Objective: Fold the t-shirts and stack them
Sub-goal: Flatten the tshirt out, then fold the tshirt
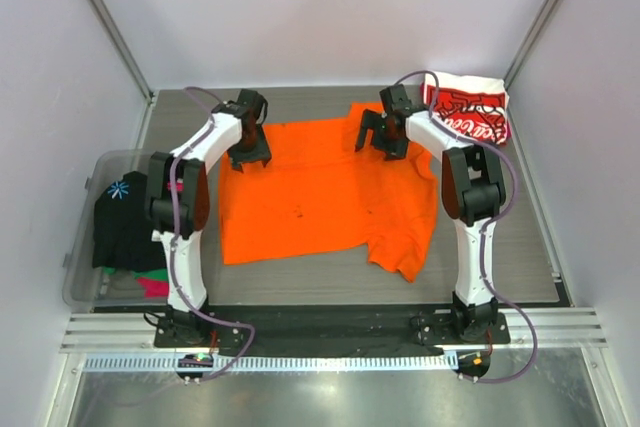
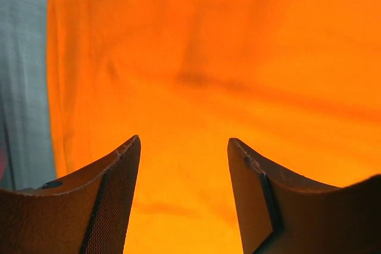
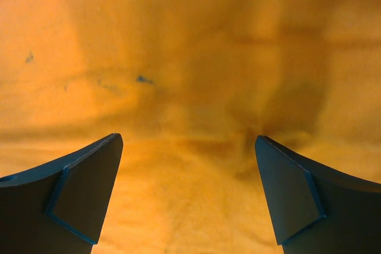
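I need to move my right gripper back toward the base and down onto the tip of the near sleeve [image 1: 411, 274] next, because that sleeve sticks out past the shirt's straight edge.
A plain bright orange t-shirt [image 1: 320, 192] lies spread on the grey table, a sleeve hanging toward the front right. My left gripper [image 1: 250, 159] is open, just above the shirt's far left part; in the left wrist view it [image 2: 183, 147] frames orange cloth [image 2: 226, 57] with nothing between the fingers. My right gripper [image 1: 378, 142] is open above the shirt's far right part; the right wrist view shows it [image 3: 189, 141] over orange cloth [image 3: 190, 52], empty. A folded red-and-white Coca-Cola t-shirt [image 1: 468, 112] lies at the far right corner.
A clear bin [image 1: 88, 172] at the left edge holds a black t-shirt [image 1: 125, 217] with pink and green cloth [image 1: 152, 283] beneath. White walls enclose the table. A metal rail [image 1: 330, 332] runs along the near edge by the arm bases.
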Controlling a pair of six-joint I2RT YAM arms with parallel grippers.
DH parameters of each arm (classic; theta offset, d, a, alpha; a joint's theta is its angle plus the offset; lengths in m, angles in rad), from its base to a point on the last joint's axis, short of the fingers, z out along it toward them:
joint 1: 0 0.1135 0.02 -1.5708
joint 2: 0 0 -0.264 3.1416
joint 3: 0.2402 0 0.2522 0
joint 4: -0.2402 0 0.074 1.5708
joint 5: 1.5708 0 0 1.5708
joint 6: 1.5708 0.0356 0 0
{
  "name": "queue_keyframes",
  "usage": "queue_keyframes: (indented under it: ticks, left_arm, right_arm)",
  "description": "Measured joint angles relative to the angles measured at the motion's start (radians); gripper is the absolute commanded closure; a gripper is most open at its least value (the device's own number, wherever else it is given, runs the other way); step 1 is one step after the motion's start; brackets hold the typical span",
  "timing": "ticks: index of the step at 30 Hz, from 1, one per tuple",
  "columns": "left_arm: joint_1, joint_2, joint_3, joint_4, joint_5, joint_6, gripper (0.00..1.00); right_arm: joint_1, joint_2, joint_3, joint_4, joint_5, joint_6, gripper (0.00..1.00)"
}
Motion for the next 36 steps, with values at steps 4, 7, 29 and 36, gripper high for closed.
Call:
queue_keyframes:
  ticks: [4,7,29,36]
  left_arm:
    - [-0.066,-0.208,-0.106,0.000,-0.001,0.003,0.38]
    - [-0.102,-0.385,-0.211,0.005,-0.001,-0.004,0.39]
    - [-0.205,-0.921,-0.820,-0.008,-0.008,-0.173,0.41]
    - [-0.205,-0.958,-0.883,-0.004,-0.008,-0.223,0.41]
  right_arm:
    - [0.021,-0.095,-0.043,-0.057,0.061,0.000,0.00]
    - [0.034,-0.309,-0.196,-0.069,0.122,0.008,0.00]
    - [0.088,-1.330,-1.279,-0.202,0.037,0.396,0.32]
    - [0.096,-1.347,-1.348,-0.132,-0.023,0.431,0.56]
